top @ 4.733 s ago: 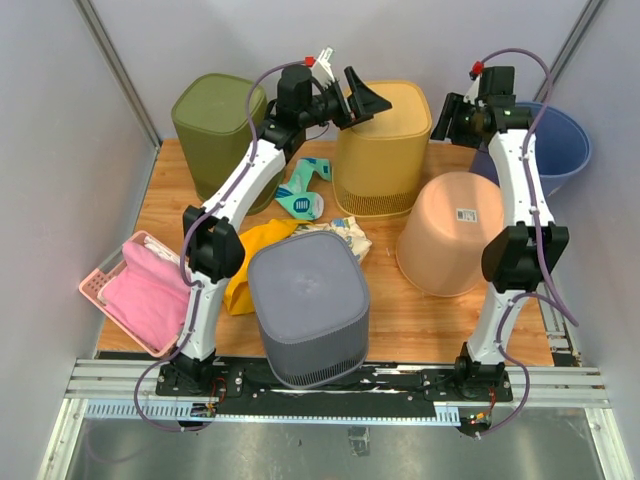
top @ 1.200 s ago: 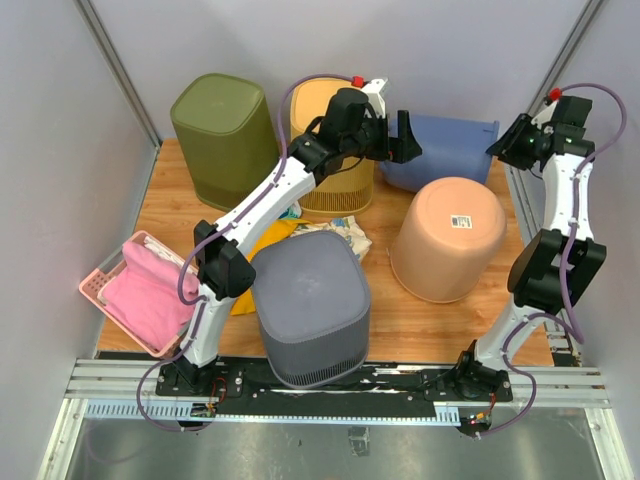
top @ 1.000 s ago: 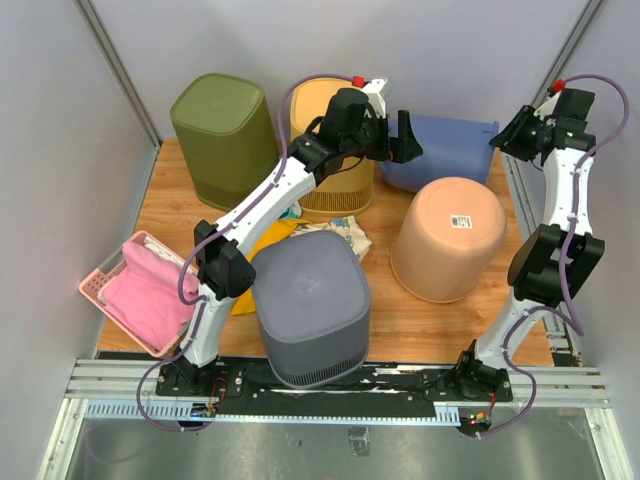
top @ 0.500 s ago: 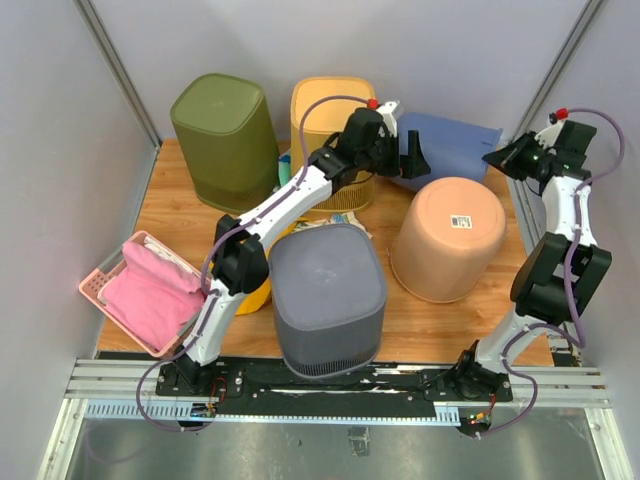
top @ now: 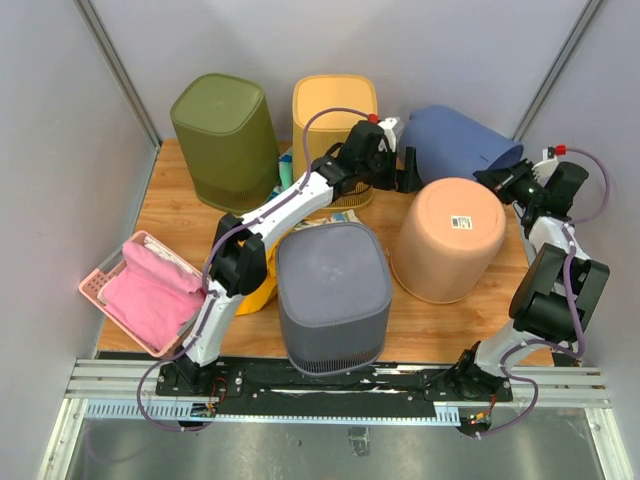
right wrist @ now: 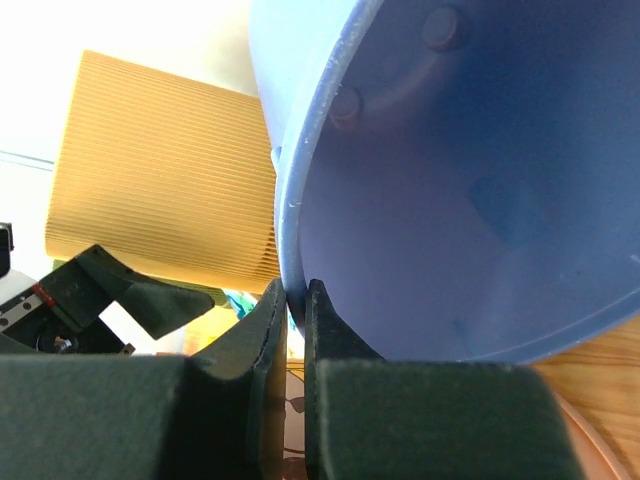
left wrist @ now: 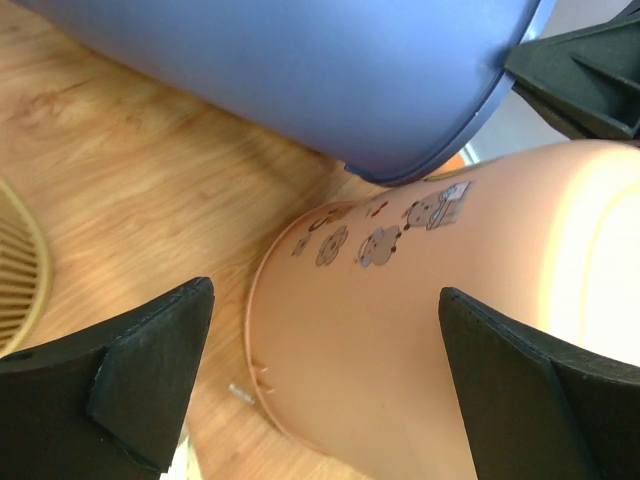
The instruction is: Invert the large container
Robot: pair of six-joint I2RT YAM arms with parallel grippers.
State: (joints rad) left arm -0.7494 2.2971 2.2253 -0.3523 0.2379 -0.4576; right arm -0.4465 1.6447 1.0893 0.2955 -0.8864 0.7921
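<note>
My right gripper lowers back beside the peach bucket's far edge [top: 494,193] next and releases the blue container's rim, since the blue container [top: 458,143] already lies tipped on its side.
The large blue container [top: 458,143] lies tipped on its side at the back right, its mouth facing right and its base toward the left. My right gripper [top: 492,179] is shut on its rim; in the right wrist view the fingers [right wrist: 297,290] pinch the blue wall [right wrist: 480,180] from inside and outside. My left gripper [top: 405,166] stands wide open just left of the container's base, holding nothing. In the left wrist view the blue container [left wrist: 300,70] fills the top and the gripper [left wrist: 325,292] spans the peach bucket below.
An upturned peach bucket [top: 450,235] sits right in front of the blue container. A yellow ribbed bin [top: 333,110] and a green bin [top: 222,130] stand at the back. A grey bin [top: 332,295] is upside down at the front, a pink basket [top: 145,290] at the left edge.
The right gripper has come down and closed on the blue container's rim, and the container has tilted further. The left arm reached right, and the grey bin slid right.
</note>
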